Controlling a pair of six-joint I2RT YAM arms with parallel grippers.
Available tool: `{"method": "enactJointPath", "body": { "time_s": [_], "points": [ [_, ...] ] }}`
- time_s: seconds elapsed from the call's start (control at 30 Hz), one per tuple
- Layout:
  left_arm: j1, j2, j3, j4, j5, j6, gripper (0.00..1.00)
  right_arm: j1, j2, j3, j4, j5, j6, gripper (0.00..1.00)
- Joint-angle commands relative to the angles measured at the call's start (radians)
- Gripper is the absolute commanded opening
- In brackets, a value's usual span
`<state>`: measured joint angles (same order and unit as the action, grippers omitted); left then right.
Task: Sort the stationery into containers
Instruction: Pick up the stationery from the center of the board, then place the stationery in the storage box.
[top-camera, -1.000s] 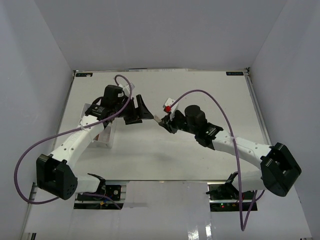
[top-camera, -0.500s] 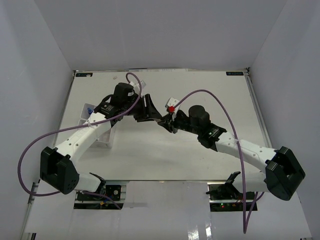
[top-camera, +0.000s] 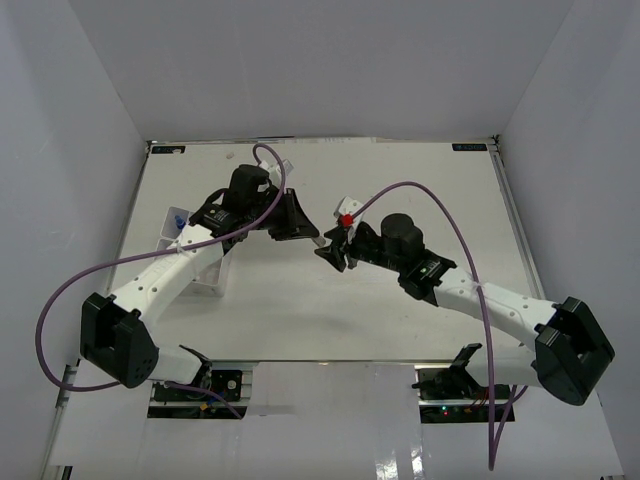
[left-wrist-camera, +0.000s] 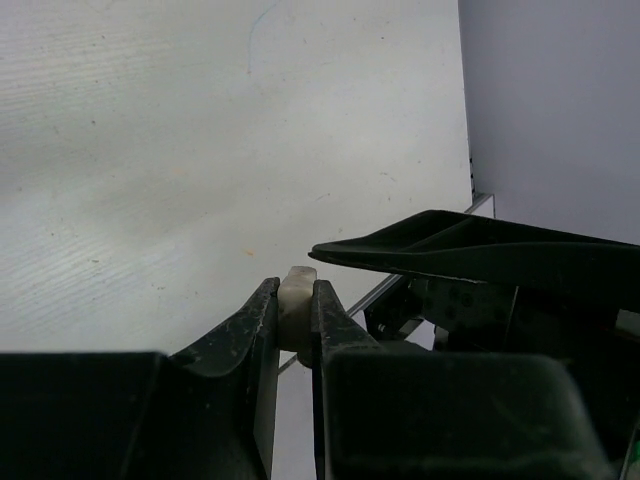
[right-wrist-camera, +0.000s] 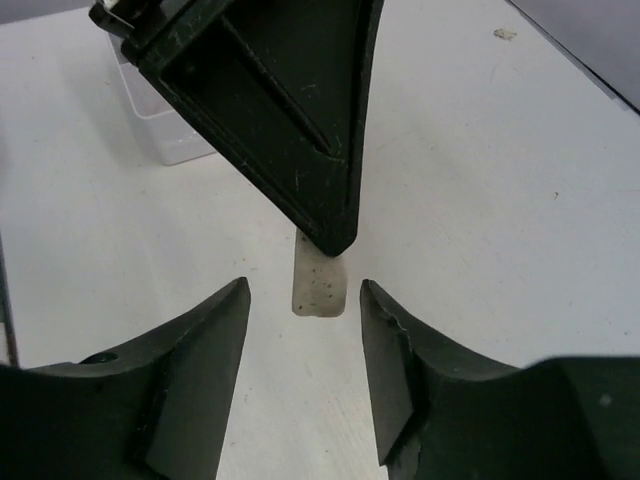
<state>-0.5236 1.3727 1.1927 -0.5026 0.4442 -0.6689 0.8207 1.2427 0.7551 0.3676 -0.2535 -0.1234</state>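
Observation:
The white container (top-camera: 176, 222) lies left of my left gripper in the top view, so next my left gripper will swing the block over it, fingers turning down, and release.
A small pale tan block (left-wrist-camera: 297, 298) is pinched between the fingers of my left gripper (left-wrist-camera: 295, 290), which is shut on it above the table. In the right wrist view the same block (right-wrist-camera: 320, 285) pokes out below the left gripper's dark fingers (right-wrist-camera: 290, 130). My right gripper (right-wrist-camera: 303, 288) stands open, a jaw on each side of the block's free end with a gap on both sides. From above, the left gripper (top-camera: 306, 234) and right gripper (top-camera: 330, 252) meet tip to tip at mid-table. The white container (top-camera: 176, 222) lies at the left, mostly under the left arm.
A blue item (top-camera: 179, 222) shows inside the container's visible corner. The container's translucent wall (right-wrist-camera: 165, 140) appears behind the left gripper in the right wrist view. Purple cables loop off both arms. White walls enclose the table on three sides.
The left arm reached to the right gripper and its jaws closed on the block. The right gripper's jaws opened off the block and drew back slightly.

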Motion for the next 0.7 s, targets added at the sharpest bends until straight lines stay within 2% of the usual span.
{"method": "enactJointPath", "body": {
  "time_s": [0.0, 0.07, 0.1, 0.17, 0.2, 0.27, 0.5, 0.67],
  "points": [
    [0.000, -0.040, 0.022, 0.018, -0.050, 0.025, 0.01, 0.005, -0.045, -0.005, 0.016, 0.020, 0.013, 0.57],
    [-0.001, -0.044, 0.016, 0.015, -0.068, 0.031, 0.00, 0.003, -0.064, -0.020, -0.002, 0.046, 0.011, 0.69],
    [-0.001, -0.050, 0.013, 0.012, -0.074, 0.032, 0.00, -0.002, -0.074, -0.026, -0.024, 0.069, 0.011, 0.80],
    [-0.001, -0.054, 0.007, 0.009, -0.088, 0.037, 0.00, -0.005, -0.104, -0.054, -0.048, 0.098, 0.011, 0.90],
    [-0.001, -0.055, 0.008, 0.004, -0.094, 0.040, 0.00, -0.008, -0.120, -0.068, -0.067, 0.143, 0.011, 1.00],
    [-0.001, -0.057, 0.010, -0.001, -0.113, 0.045, 0.00, -0.009, -0.169, -0.103, -0.088, 0.196, 0.016, 0.90],
    [0.025, -0.054, 0.007, -0.085, -0.338, 0.104, 0.00, -0.025, -0.327, -0.186, -0.219, 0.446, 0.040, 0.90],
    [0.108, -0.076, -0.015, -0.128, -0.531, 0.144, 0.00, -0.025, -0.368, -0.209, -0.297, 0.507, 0.088, 0.90]
  ]
}}
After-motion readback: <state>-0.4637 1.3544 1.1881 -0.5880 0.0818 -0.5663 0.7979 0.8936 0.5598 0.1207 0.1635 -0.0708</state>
